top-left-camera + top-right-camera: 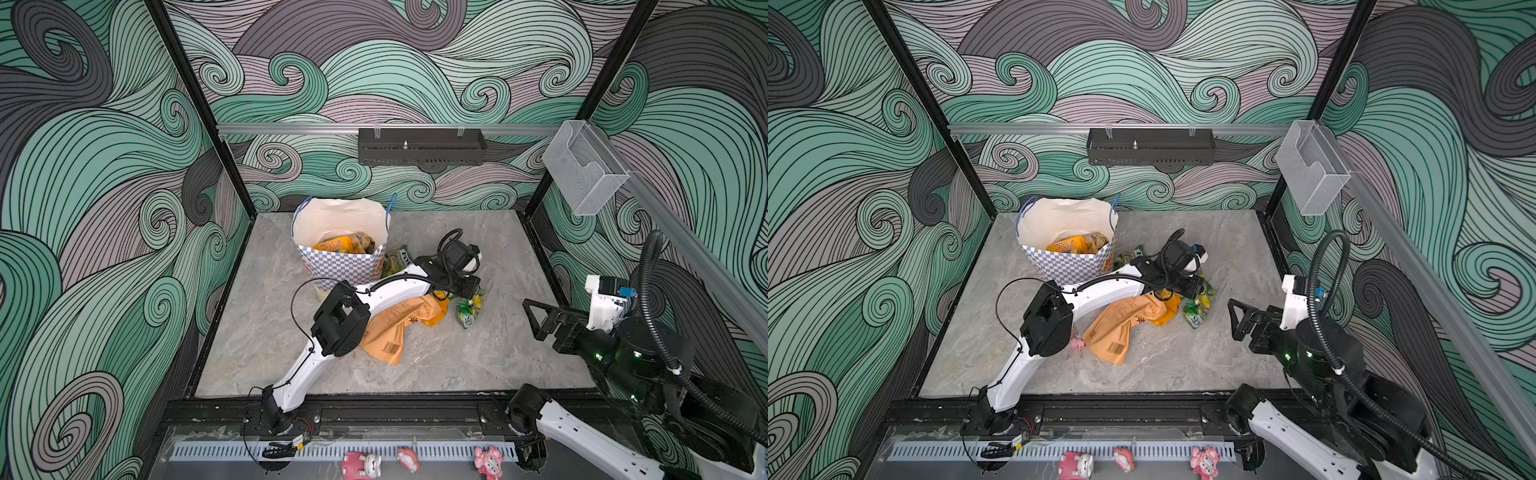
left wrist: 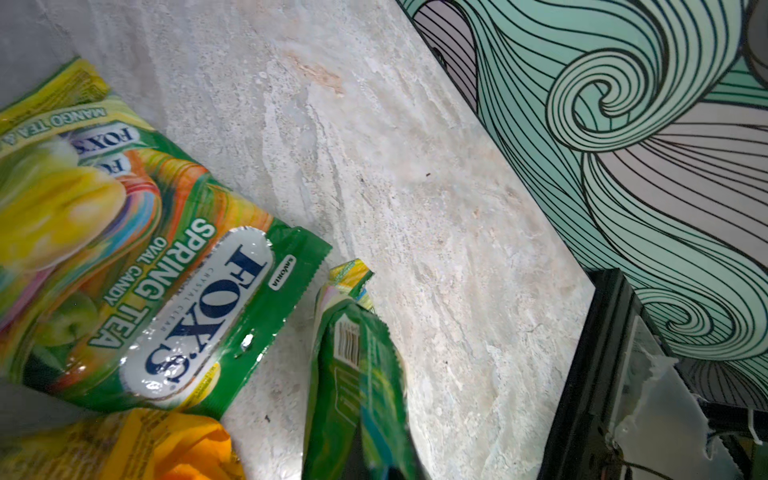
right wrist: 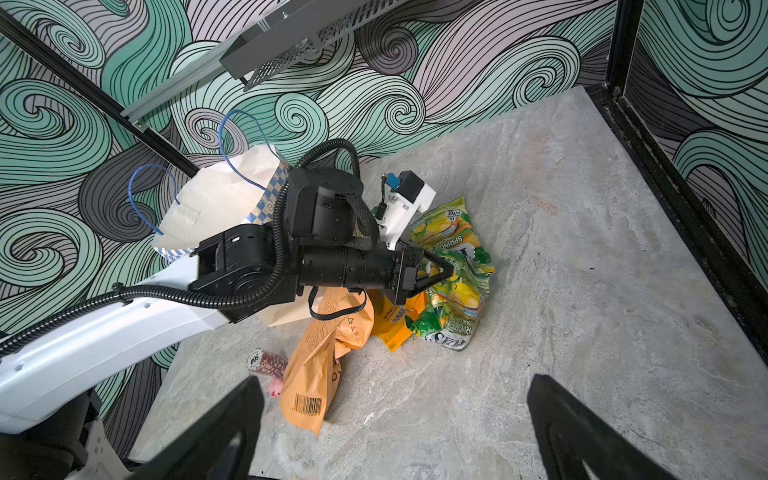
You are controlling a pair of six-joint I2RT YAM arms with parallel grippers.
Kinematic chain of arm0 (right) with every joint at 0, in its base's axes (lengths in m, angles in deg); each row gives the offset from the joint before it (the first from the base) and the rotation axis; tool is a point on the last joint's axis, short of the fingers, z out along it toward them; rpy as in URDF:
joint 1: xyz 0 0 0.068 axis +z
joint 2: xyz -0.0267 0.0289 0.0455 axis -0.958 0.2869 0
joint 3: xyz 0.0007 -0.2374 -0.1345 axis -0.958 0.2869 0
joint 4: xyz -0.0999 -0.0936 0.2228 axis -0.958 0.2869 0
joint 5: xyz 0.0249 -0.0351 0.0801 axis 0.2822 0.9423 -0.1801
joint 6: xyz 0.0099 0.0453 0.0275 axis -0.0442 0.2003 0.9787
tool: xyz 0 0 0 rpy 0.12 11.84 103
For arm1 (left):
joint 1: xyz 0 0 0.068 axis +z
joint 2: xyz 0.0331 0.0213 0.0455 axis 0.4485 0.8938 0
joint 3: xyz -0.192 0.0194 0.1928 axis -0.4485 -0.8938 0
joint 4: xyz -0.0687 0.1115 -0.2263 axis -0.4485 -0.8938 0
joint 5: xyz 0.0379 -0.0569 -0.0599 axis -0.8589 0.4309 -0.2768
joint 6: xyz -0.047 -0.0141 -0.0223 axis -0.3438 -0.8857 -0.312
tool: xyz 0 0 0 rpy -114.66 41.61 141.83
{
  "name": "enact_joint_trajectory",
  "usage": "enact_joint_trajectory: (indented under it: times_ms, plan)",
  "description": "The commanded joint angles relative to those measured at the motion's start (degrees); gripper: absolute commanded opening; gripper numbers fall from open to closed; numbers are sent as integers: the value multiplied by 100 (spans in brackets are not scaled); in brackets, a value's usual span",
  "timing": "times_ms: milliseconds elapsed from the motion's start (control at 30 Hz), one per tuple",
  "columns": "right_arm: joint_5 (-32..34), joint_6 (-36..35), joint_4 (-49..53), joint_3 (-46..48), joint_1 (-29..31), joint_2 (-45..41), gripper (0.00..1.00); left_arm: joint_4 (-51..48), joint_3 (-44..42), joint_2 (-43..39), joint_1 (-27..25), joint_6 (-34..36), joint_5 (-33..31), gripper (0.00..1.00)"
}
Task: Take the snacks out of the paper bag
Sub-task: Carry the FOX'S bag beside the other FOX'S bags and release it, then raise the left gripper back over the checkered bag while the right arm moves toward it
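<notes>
My left gripper lowers the dangling green candy bag onto the bare tabletop just below next, beside the flat second FOX'S bag, and releases it.
The paper bag (image 1: 340, 268) (image 1: 1067, 268) stands upright at the back, with an orange-yellow snack (image 1: 334, 243) and a gold foil bag (image 1: 365, 243) still inside. My left gripper (image 1: 471, 291) (image 3: 442, 270) reaches right of the bag and is shut on a green FOX'S candy bag (image 2: 357, 374). A second FOX'S bag (image 2: 166, 291) (image 1: 469, 311) lies flat beside it. A tan-orange barcoded pouch (image 1: 390, 332) (image 3: 311, 374) and an orange-yellow bag (image 1: 436, 311) lie under the left arm. My right gripper (image 1: 536, 316) (image 3: 399, 432) hovers open and empty at the right.
Another green pouch (image 1: 395, 262) lies behind the left arm next to the paper bag. A small white-capped bottle (image 3: 266, 360) and a pink pig (image 3: 274, 388) sit by the tan pouch. More pink pigs (image 1: 360, 465) line the front rail. A black shelf (image 1: 422, 145) hangs on the back wall.
</notes>
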Motion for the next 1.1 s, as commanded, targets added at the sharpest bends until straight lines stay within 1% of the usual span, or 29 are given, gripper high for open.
enact_joint_trajectory:
  times_ms: [0,133,300,500,667,767,933,1067]
  plan:
    - [55,-50,44,-39,32,58,99,89,251,276,121,110,5,0]
    - [68,-43,39,-35,32,98,99,-76,495,569,286,284,161,0]
    - [55,-62,43,-72,32,163,99,-183,717,716,413,263,228,9]
    - [62,-73,44,-103,32,206,99,-314,823,566,427,383,149,21]
    - [64,-26,32,-95,32,256,99,-406,990,276,419,364,163,33]
    - [61,-4,28,-95,32,288,99,-523,1193,41,395,378,158,38]
    - [88,5,5,-94,32,315,99,-735,1698,-422,319,439,148,44]
    - [128,-17,-5,-110,32,348,99,-954,2161,-803,307,377,283,47]
